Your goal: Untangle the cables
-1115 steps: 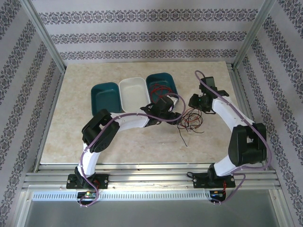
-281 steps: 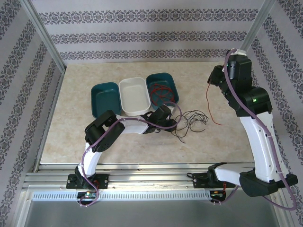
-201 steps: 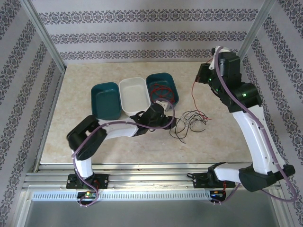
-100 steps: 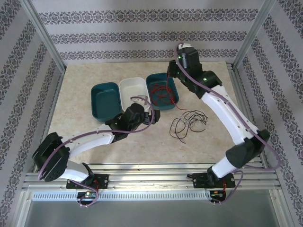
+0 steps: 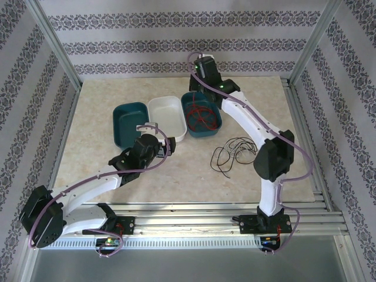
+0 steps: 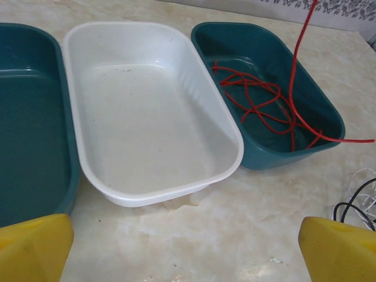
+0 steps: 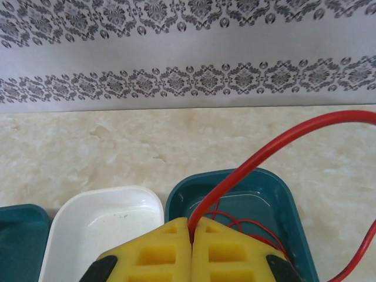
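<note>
More red cable lies coiled in the teal tray below my right gripper, so it should next tip the fingers down, lower them toward the coils and let go.
My right gripper (image 7: 191, 222) is shut on a red cable (image 7: 264, 153) and hangs high over the right teal tray (image 5: 212, 125). From that gripper (image 5: 197, 82) the cable drops into the tray, where more red cable (image 6: 258, 103) lies coiled; one end trails out over the tray's near rim (image 6: 346, 140). A tangle of black and whitish cables (image 5: 235, 153) lies on the table right of the trays. My left gripper (image 6: 185, 247) is open with nothing between its fingers, low over the table just in front of the white tray (image 6: 141, 117).
Three trays stand side by side: a left teal tray (image 5: 130, 120), the white tray (image 5: 167, 111) and the right teal one. The two on the left hold nothing. Patterned walls and metal posts (image 5: 56, 50) enclose the table.
My right arm swung left from the table's right side to above the right teal tray, carrying the red cable. My left arm drew back toward the near left and its gripper opened.
</note>
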`<action>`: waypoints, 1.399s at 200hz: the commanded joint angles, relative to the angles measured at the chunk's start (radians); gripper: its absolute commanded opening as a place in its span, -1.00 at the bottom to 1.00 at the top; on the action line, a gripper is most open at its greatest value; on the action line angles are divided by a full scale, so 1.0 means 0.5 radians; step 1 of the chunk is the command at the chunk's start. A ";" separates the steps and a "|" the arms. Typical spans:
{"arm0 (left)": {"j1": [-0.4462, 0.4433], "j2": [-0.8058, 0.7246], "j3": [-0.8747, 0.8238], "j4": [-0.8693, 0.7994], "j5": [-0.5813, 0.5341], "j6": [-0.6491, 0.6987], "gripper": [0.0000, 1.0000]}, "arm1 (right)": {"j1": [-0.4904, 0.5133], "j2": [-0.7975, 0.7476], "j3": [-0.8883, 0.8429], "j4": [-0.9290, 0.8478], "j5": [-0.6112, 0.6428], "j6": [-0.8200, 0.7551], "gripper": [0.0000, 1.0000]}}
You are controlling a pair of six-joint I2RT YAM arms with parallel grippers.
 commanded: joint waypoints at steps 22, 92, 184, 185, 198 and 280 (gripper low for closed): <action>0.060 -0.030 -0.019 -0.051 -0.002 0.009 0.99 | 0.021 0.286 0.322 -0.297 0.111 0.215 -1.00; 0.100 0.065 0.010 -0.024 0.104 -0.007 1.00 | 0.012 0.533 0.551 -0.855 0.027 0.556 -1.00; 0.102 0.164 0.032 0.030 0.207 -0.059 1.00 | 0.010 0.534 0.175 -0.823 -0.196 0.589 -1.00; 0.101 0.164 0.034 0.029 0.207 -0.059 1.00 | 0.009 0.537 0.178 -0.822 -0.196 0.587 -1.00; 0.103 0.163 0.037 0.035 0.210 -0.057 1.00 | 0.006 0.598 0.244 -0.847 -0.193 0.550 -1.00; 0.103 0.134 0.025 0.030 0.215 -0.058 0.99 | -0.045 0.986 0.868 -1.048 -0.080 0.290 -0.60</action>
